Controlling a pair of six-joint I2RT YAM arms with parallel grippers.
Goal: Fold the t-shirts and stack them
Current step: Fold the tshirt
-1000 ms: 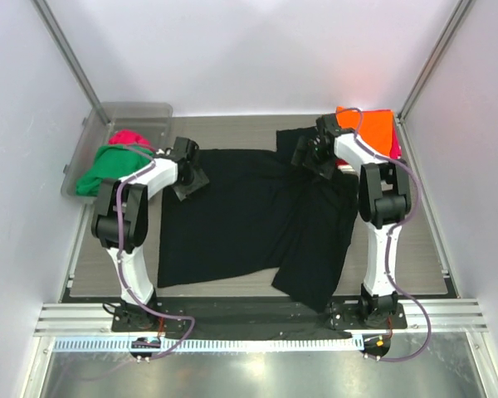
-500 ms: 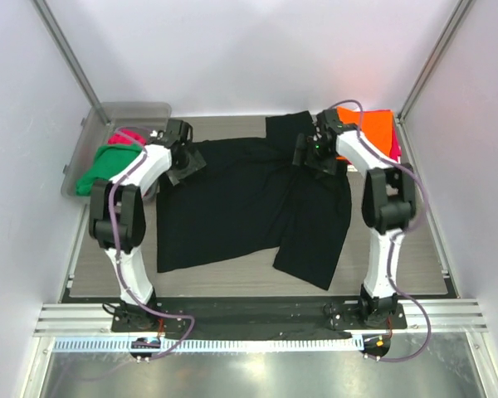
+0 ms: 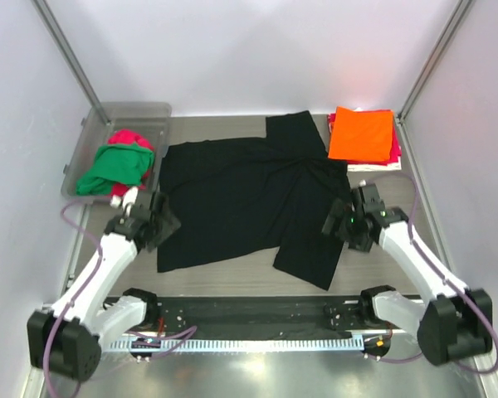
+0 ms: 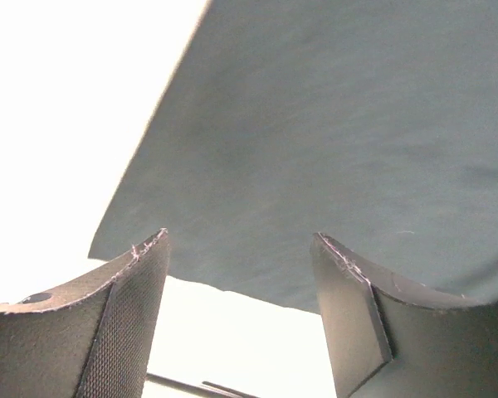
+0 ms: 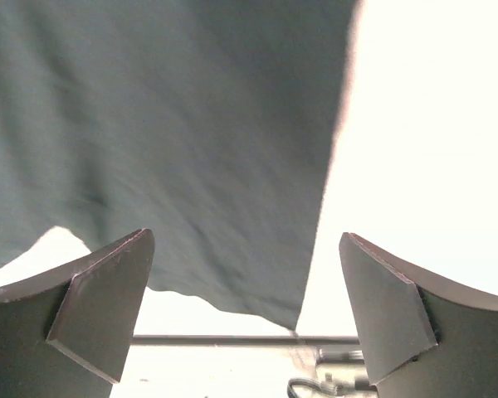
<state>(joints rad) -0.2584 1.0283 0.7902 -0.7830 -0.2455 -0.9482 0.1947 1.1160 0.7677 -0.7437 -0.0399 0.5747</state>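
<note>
I need to move my right gripper down and slightly back first, short of the shirt's near corner, to get the shirt's side edge [image 3: 335,264] [image 5: 308,270] between its fingers.
A black t-shirt [image 3: 241,195] lies spread on the table, its lower right part hanging lower than the rest. My left gripper [image 3: 163,220] is open and empty at the shirt's left edge; in the left wrist view [image 4: 241,240] the shirt's [image 4: 340,141] corner lies just beyond the fingertips. My right gripper [image 3: 334,225] is open and empty at the shirt's right edge; in the right wrist view [image 5: 245,240] the shirt's [image 5: 174,141] lower corner lies between and beyond the fingers. A folded orange shirt [image 3: 362,133] tops a small stack at the back right.
A clear bin [image 3: 141,112] at the back left holds a crumpled green shirt [image 3: 114,166] and a red one [image 3: 129,137]. A metal rail [image 3: 257,319] runs along the near edge. Grey walls close in both sides.
Both arms have let go of the black shirt's far edge and swung back toward me, low beside its left and right edges. The shirt has settled flat, farther back.
</note>
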